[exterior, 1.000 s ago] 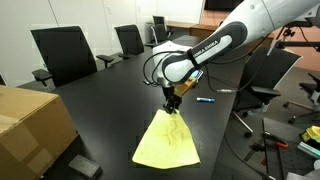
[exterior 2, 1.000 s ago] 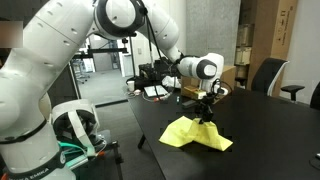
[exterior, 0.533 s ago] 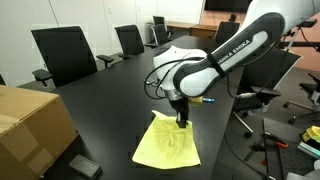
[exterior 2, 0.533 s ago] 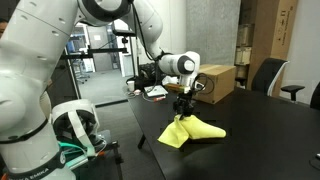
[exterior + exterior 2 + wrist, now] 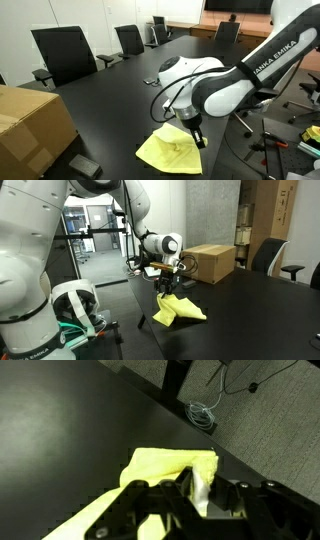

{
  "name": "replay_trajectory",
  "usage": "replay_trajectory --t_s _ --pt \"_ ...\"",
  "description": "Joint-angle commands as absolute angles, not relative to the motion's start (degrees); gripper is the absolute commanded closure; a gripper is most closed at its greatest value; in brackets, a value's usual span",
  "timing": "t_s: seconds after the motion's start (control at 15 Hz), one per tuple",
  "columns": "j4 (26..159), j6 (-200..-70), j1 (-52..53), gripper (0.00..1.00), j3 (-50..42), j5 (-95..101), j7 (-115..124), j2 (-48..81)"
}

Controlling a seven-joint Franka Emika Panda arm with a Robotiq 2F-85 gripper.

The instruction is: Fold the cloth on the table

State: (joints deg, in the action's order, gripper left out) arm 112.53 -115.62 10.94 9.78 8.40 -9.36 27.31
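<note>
My gripper should lower the lifted corner toward the cardboard box next and let go of it on the fabric, because the rest of the yellow cloth [image 5: 165, 152] [image 5: 142, 468] lies below, that way.
A yellow cloth [image 5: 165, 152] lies partly folded on the black table [image 5: 100, 90] near its front edge. It also shows in the other exterior view [image 5: 175, 308] and in the wrist view [image 5: 165, 465]. My gripper [image 5: 196, 136] is shut on a corner of the cloth and holds it lifted over the rest of the fabric. In the wrist view the pinched edge stands between the dark fingers [image 5: 197, 495]. The gripper also shows low over the cloth in an exterior view [image 5: 166, 287].
A cardboard box [image 5: 30, 125] stands at the table's near left, also seen behind the arm [image 5: 210, 262]. Office chairs [image 5: 62, 52] line the far side. A blue pen lies behind the arm, mostly hidden. The table edge [image 5: 200, 435] is close, with cables on the floor beyond.
The gripper has carried the held cloth corner across the cloth toward the table's front edge, folding the fabric over itself. The arm has swung nearer the camera.
</note>
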Motion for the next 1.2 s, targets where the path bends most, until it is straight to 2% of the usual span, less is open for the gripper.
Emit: replay_trajectory --t_s 0.0,0.47,0.53,0.6,0.73,1.13 --pt "108.0 -114.6 12.7 0.93 9.8 8.5 -6.4 30.6" --pt "99.3 -112.1 16.3 0.91 9.2 10.1 -3.0 38.9" --pt "99.1 -111.8 16.7 0.85 9.1 10.6 -3.3 39.4" --pt "98.2 -110.9 17.0 0.62 9.1 10.9 -3.7 40.2" --pt "97.6 -109.7 17.3 0.58 9.3 11.6 -4.6 40.8" --pt "96.1 -106.5 17.2 0.13 9.6 11.8 -5.6 41.3"
